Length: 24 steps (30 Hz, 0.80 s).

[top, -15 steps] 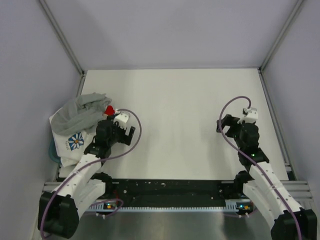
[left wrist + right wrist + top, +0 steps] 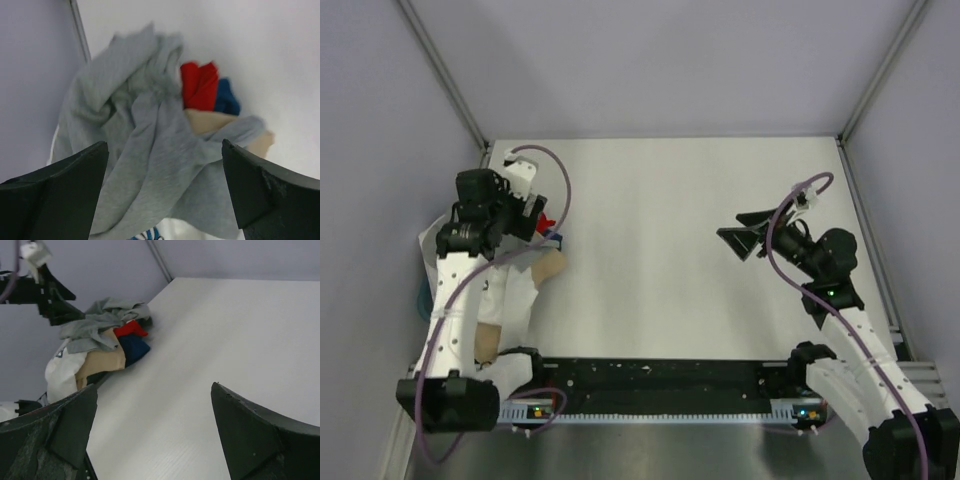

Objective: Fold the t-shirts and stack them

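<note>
The grey tee is on top of the heap, so the robot's left gripper next needs to go down onto the tee's folds between its open fingers and close on them.
The t-shirts lie in a heap at the table's left edge. In the left wrist view the heather-grey tee [image 2: 145,150] is on top, with red [image 2: 200,85], blue [image 2: 227,100] and tan [image 2: 210,122] cloth behind it and the white flower-print tee [image 2: 165,232] below. My left gripper [image 2: 165,195] is open and empty just above the grey tee. From above, the left gripper [image 2: 515,228] hides most of the heap; red [image 2: 548,222], tan [image 2: 545,268] and white [image 2: 510,300] cloth show. My right gripper [image 2: 740,240] is open and empty above the table [image 2: 660,200], pointing left at the heap [image 2: 100,325].
Grey enclosure walls with metal rails [image 2: 445,75] stand close around the table. The heap hangs partly over the left edge. The left arm [image 2: 45,295] shows above the heap in the right wrist view. The arm bases and a black rail [image 2: 650,375] are at the near edge.
My left arm has risen and swung back and left over the heap, now covering the grey tee from above. My right gripper has turned to point left across the table.
</note>
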Motion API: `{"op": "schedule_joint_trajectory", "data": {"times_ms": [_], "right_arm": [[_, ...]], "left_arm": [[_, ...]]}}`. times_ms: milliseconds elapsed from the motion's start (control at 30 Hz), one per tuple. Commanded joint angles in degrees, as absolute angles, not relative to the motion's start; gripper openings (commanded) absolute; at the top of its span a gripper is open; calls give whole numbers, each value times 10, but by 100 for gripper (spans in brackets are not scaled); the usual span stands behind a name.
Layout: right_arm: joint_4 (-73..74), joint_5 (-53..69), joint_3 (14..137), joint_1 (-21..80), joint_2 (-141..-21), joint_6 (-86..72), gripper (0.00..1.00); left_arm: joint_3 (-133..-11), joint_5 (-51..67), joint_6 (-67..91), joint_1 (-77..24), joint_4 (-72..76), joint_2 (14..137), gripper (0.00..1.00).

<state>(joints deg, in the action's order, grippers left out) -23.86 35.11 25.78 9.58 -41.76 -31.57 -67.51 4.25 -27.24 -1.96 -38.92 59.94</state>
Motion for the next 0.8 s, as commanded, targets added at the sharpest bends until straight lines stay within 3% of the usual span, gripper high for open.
{"op": "schedule_joint_trajectory", "data": {"times_ms": [0,233,267,400,433,467,767], "right_arm": [[-172,474,341,99,-452,-288,92],[-105,443,348,103,-453,-243,89],[-113,439,340,103,-449,-245,88],[-107,428,329,104,-440,-230,88],[-99,425,330,103,-441,-226,88],[-95,424,332,104,-441,-222,88],[-127,434,352,104,-476,-235,87]], "left_arm": [[-662,-26,-300,94,-480,673,99],[-637,-71,-303,126,-404,744,98],[-649,-80,-297,130,-400,757,92],[-710,-30,-270,131,-449,773,23],[-718,-13,-267,130,-453,764,12],[-723,-3,-268,129,-448,746,7],[-806,80,-284,131,-426,652,5]]}}
